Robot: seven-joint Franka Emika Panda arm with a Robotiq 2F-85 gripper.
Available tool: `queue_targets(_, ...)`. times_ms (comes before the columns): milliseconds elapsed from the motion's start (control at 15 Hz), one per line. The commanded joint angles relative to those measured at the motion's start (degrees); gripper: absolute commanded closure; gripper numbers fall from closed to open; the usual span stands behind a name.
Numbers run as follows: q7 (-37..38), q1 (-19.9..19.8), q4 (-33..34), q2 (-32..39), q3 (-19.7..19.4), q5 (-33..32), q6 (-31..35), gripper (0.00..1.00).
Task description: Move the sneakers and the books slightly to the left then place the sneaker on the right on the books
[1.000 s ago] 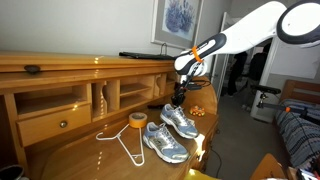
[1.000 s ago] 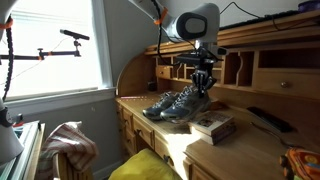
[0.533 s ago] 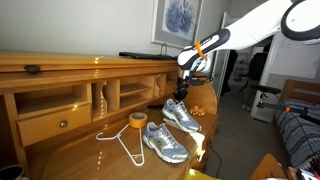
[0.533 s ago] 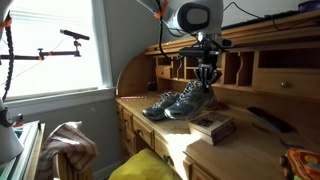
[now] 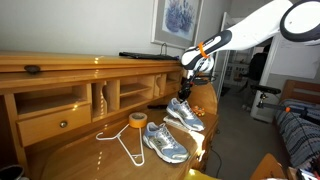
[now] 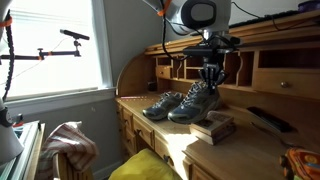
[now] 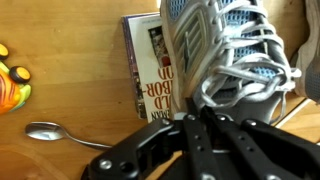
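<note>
The sneaker already hangs over the books. My gripper lowers next, brings the held sneaker's heel down onto the top book point(image 6: 218, 118) point(image 7: 152, 72), and releases the heel collar there.
My gripper point(image 6: 211, 82) is shut on the heel collar of one grey-silver mesh sneaker point(image 6: 200, 101) and holds it over the near end of the books point(image 6: 216, 127). I cannot tell whether its sole touches them. The other sneaker point(image 6: 161, 104) lies on the wooden desk beside it. In an exterior view the gripper point(image 5: 188, 84) holds the sneaker point(image 5: 186, 114) behind the loose sneaker point(image 5: 163, 143). In the wrist view the held sneaker point(image 7: 228, 48) covers the right part of the top book point(image 7: 150, 72), with the jaws point(image 7: 205, 128) at its heel.
A white wire hanger point(image 5: 118, 141) and a yellow tape roll point(image 5: 137, 121) lie on the desk. A spoon point(image 7: 50, 132) and an orange toy point(image 7: 12, 86) lie beside the books. A black remote point(image 6: 268, 120) lies past them. Desk cubbies point(image 6: 248, 66) stand behind.
The gripper has lifted the sneaker off the desk and carried it sideways away from the other sneaker, to over the books.
</note>
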Motion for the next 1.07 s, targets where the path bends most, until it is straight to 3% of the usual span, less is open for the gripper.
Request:
queue_targets(0, -2.01, -1.05, 3.21, 1.85, 0.33, 0.66, -2.26, 0.98)
queue_targets(400, -2.12, -1.09, 7.59, 5.47, 0.25, -0.13, -3.38, 0.98)
queue_targets(467, -2.00, -1.03, 8.24, 5.97, 0.21, -0.31, -3.63, 0.67)
queue_targets(600, -1.68, -1.02, 9.19, 6.72, 0.18, -0.36, -4.01, 0.61)
queue_targets(1000, -0.18, -0.68, 5.25, 2.99, 0.09, 0.21, -0.98, 0.16)
